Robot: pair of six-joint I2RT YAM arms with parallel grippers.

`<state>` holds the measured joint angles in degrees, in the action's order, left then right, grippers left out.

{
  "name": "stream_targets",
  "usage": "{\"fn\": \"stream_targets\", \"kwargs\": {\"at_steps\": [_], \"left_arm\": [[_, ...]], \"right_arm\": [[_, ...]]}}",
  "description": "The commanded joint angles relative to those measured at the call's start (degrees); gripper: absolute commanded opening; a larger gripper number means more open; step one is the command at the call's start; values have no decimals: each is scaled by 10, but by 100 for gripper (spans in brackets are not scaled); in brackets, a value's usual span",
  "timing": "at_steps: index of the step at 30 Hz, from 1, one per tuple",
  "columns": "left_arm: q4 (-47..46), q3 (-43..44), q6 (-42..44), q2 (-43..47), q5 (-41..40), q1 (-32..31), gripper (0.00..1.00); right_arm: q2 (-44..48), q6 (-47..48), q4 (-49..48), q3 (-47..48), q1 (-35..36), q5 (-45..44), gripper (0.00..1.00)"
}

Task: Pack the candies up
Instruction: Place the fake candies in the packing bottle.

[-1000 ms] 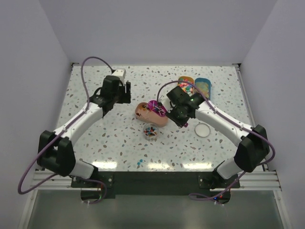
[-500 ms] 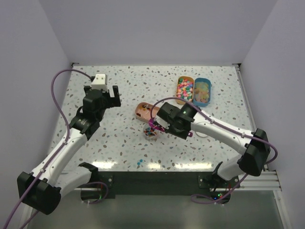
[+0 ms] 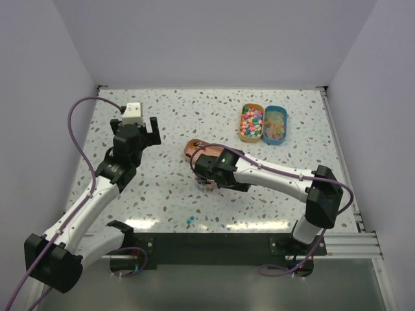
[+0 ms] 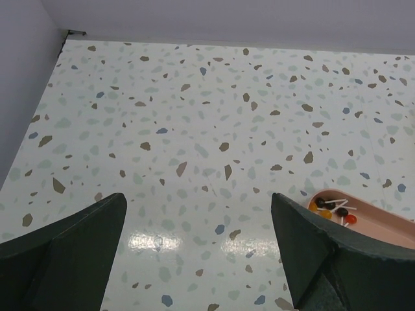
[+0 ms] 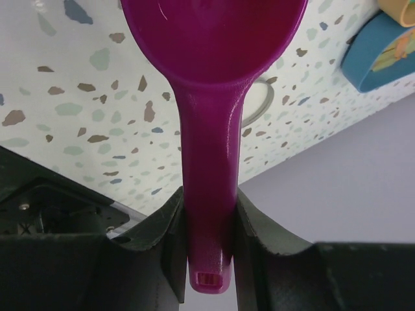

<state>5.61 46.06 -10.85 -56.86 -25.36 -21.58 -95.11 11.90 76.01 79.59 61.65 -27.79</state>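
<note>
Next, my right gripper will carry the scoop (image 5: 211, 39) past the white lid to the open tabletop below and to its right in the top view, then lower and release it.
The candies (image 3: 205, 184), a dark mix of tiny pieces, lie in a small clear cup and show partly under my right wrist. My right gripper (image 3: 209, 171) hangs right over that cup. In the right wrist view it (image 5: 209, 201) is shut on the handle of the purple scoop (image 5: 211, 39); the side of the bowl facing the camera shows no candy. A pink tray (image 3: 192, 148) with a few dark and orange pieces lies just behind the cup, and it also shows in the left wrist view (image 4: 382, 220). My left gripper (image 3: 136, 131) is open and empty (image 4: 198, 259) above bare table, left of the tray.
An orange tub (image 3: 251, 122) of bright pastel candies and a blue tub (image 3: 275, 124) stand at the back right. A white round lid (image 5: 261, 97) lies on the table behind the scoop handle. Two small blue bits (image 3: 189, 221) lie near the front edge.
My right arm has swung left and nearer, from the tray to above the cup, with the scoop in its grip. My left arm drew back to the left, then stayed nearly still.
</note>
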Motion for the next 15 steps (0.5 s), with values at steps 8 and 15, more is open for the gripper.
{"fn": "stream_targets", "kwargs": {"at_steps": [8, 15], "left_arm": [[-38, -3, 10, 4, -18, 2, 98], [-37, -4, 12, 2, -21, 2, 98]], "right_arm": [[-32, -48, 113, 28, 45, -135, 0], [-29, -64, 142, 24, 59, -197, 0]]}}
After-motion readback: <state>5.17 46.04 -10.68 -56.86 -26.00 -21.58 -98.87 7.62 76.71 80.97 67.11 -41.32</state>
